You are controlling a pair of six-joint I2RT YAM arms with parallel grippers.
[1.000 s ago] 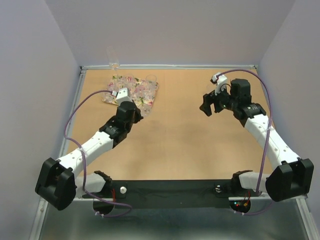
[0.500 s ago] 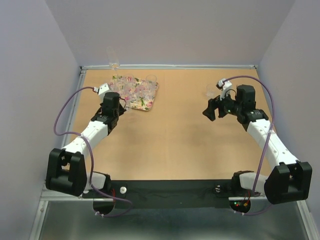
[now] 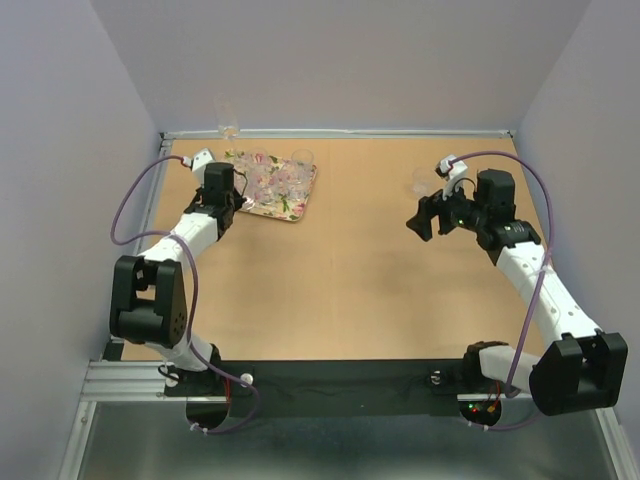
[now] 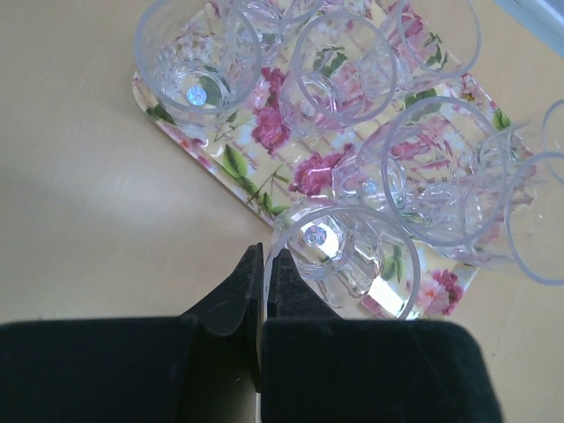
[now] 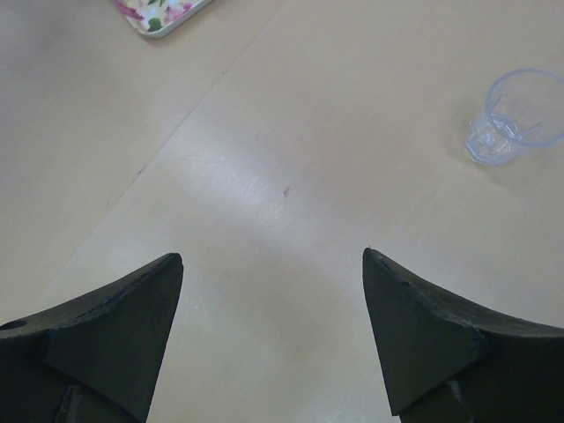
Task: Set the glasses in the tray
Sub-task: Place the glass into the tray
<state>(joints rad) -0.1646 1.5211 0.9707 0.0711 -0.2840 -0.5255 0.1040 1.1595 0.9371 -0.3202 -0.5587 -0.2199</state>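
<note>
The held glass should first go down with my left gripper to reach an open spot at the tray's near edge (image 3: 248,204) (image 4: 317,240), then my gripper should release its rim.
The flowered tray (image 4: 236,167) lies at the back left of the table and holds several clear glasses (image 4: 339,75); it also shows in the top view (image 3: 293,207). My left gripper (image 4: 266,257) is shut on the rim of one clear glass (image 4: 352,264) at the tray's near edge; I cannot tell whether that glass rests on the tray. In the top view the left gripper (image 3: 226,198) is at the tray's left side. One glass (image 3: 421,182) stands alone at the back right. My right gripper (image 3: 426,218) is open and empty just in front of it; the glass (image 5: 515,115) shows beyond and right of the gripper (image 5: 273,264).
A taller clear glass (image 3: 228,120) stands at the back wall behind the tray. A corner of the tray (image 5: 159,13) shows at the top of the right wrist view. Bare wooden tabletop (image 3: 340,270) lies between the arms. Walls close in left, right and behind.
My left arm has swung left and back, taking its gripper from the tray's front to its left side. My right gripper shifted slightly right, uncovering the lone glass.
</note>
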